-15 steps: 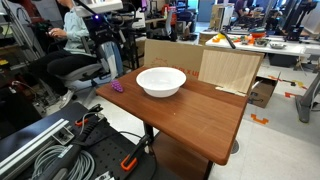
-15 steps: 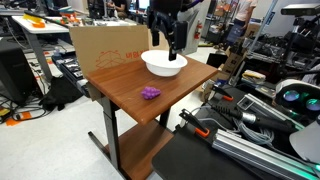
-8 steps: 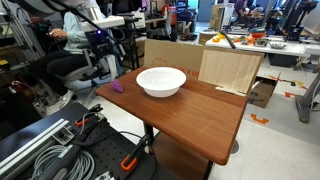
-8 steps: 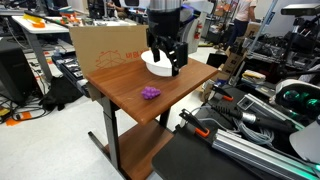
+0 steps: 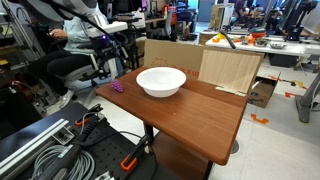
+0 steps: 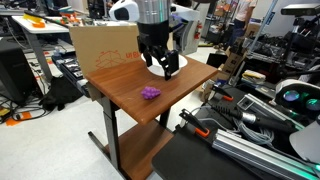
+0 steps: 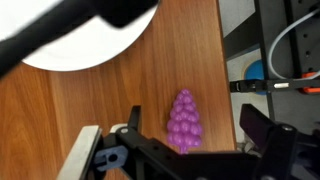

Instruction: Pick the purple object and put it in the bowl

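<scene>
My open fingers are still above the purple object's bumpy middle. My gripper will next move almost straight down to close around that middle.
The purple object (image 7: 183, 120) is a small bumpy grape-like lump lying on the wooden table (image 6: 125, 85), near its edge. It also shows in both exterior views (image 6: 150, 93) (image 5: 118, 88). The white bowl (image 5: 160, 81) stands in the middle of the table, and its rim fills the upper left of the wrist view (image 7: 80, 45). My gripper (image 6: 160, 68) hangs above the purple object, hiding part of the bowl in the second exterior view. In the wrist view the gripper (image 7: 175, 150) is open and empty, with its jaws on either side of the purple object, above it.
A cardboard box (image 6: 105, 45) stands along the table's back edge, with a wooden panel (image 5: 228, 68) beside it. Past the table edge by the purple object lie cables and equipment (image 6: 250, 120). A seated person (image 5: 70, 40) is behind the table.
My gripper has come lower and also moved left, toward the purple object, in exterior view 2. The bowl and the purple object have not moved.
</scene>
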Available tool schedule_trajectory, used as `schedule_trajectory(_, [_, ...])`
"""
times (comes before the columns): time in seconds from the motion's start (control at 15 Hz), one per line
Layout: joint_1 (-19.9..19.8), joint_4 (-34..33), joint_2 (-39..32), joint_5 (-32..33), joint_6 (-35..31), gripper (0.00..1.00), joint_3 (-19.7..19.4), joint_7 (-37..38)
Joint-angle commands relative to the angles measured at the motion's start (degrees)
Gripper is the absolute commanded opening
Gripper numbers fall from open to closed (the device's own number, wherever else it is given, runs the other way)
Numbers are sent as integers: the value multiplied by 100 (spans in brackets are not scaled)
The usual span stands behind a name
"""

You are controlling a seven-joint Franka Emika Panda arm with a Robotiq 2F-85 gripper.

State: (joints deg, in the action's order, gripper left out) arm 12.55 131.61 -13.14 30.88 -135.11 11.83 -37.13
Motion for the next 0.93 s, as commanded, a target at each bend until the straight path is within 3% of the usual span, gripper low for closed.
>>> schedule_trajectory(0.0, [86,-288,-298,-4,-66,100,85,212])
schedule_trajectory(0.87, [192,-1091,-1439,136,247,100,-33,695])
